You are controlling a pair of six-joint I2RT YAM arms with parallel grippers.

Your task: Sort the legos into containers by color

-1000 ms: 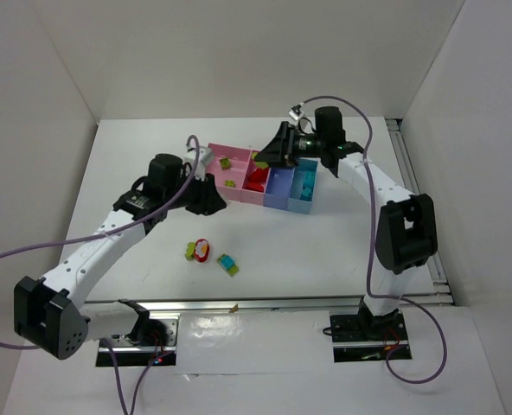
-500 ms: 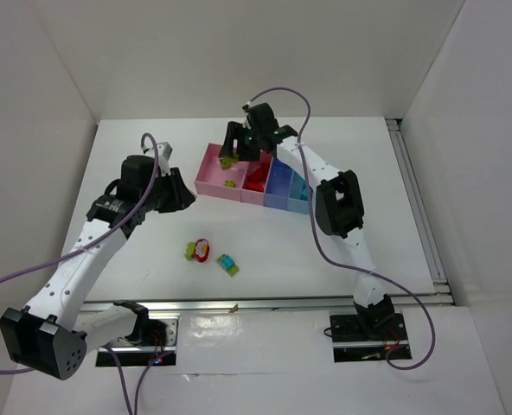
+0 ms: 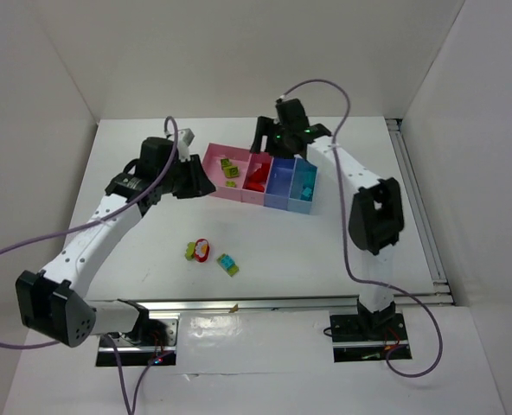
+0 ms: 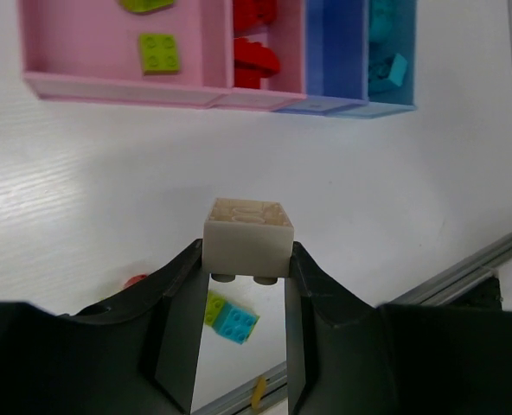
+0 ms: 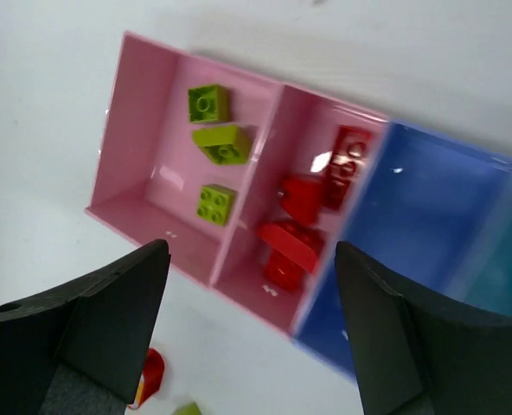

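I will move my left gripper outward and to the right in the top view next, past the pink bins and over the blue bin, because only the blue bin [image 3: 280, 179] is empty.
My left gripper [image 4: 246, 259] is shut on a pale beige brick [image 4: 248, 239], above the table in front of the containers [image 3: 217, 177]. In the top view that gripper [image 3: 202, 184] is by the row's left end. My right gripper [image 5: 252, 255] is open and holds nothing; it hangs over the two pink bins. The left pink bin [image 5: 148, 156] holds three lime bricks [image 5: 215, 204]. The second pink bin holds red bricks [image 5: 295, 242]. The blue bin [image 5: 412, 225] shows no brick, and the light blue bin [image 4: 401, 35] holds teal bricks [image 4: 386, 65].
On the table in front of the bins lie a lime, red and yellow cluster [image 3: 197, 251] and a joined teal-and-lime brick [image 3: 228, 264]. A metal rail [image 3: 282, 304] runs along the near edge. White walls close in the left, back and right.
The right gripper opened and let a lime brick go into the left pink bin, then drew back to the right. The left arm swung back toward the bins with its brick.
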